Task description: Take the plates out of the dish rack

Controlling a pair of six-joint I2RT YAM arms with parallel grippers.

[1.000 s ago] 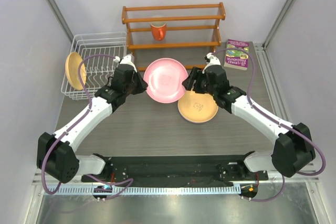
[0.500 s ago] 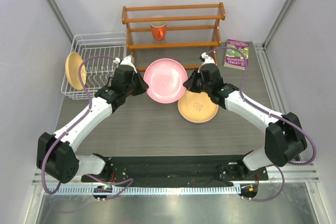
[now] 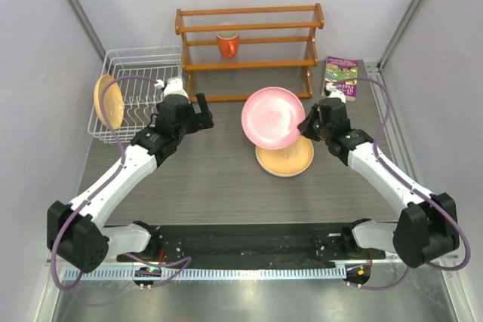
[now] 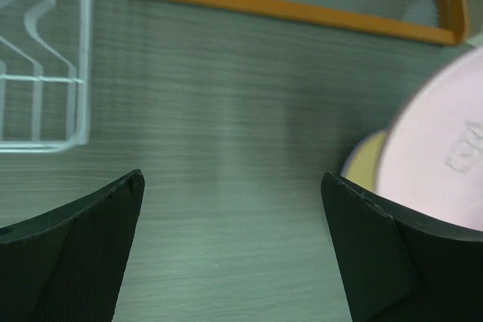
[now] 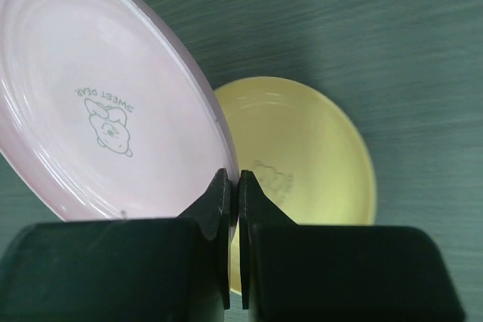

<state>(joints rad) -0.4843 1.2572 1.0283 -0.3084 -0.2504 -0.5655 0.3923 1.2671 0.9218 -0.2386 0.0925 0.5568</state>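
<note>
My right gripper is going to move down and back to release the pink plate (image 3: pixel 273 117) onto the flat orange-tan plate (image 3: pixel 286 159), because that one is below the gripper's fingers and farther back.
The pink plate (image 3: pixel 273 117) hangs tilted above the table, and my right gripper (image 3: pixel 308 127) is shut on its right rim. The right wrist view shows the jaws pinching that rim (image 5: pixel 232 182), the pink plate (image 5: pixel 98 103) to the left of them. Just below lies an orange-tan plate (image 3: pixel 284 157) flat on the table, also seen under the gripper (image 5: pixel 302 148). A second orange-tan plate (image 3: pixel 108 102) stands on edge at the left side of the white wire dish rack (image 3: pixel 139 92). My left gripper (image 3: pixel 202 111) is open and holds nothing, with bare table between its fingers (image 4: pixel 232 182).
An orange-brown wooden shelf rack (image 3: pixel 249 39) stands at the back with an orange-red mug (image 3: pixel 228 44) on it. A book (image 3: pixel 341 78) lies at the back right. In the left wrist view, the dish rack's corner (image 4: pixel 38 58) is at upper left.
My left gripper opened, let go of the pink plate and drew back to the left. My right gripper shut on the plate's rim and carried it right, over the orange-tan plate.
</note>
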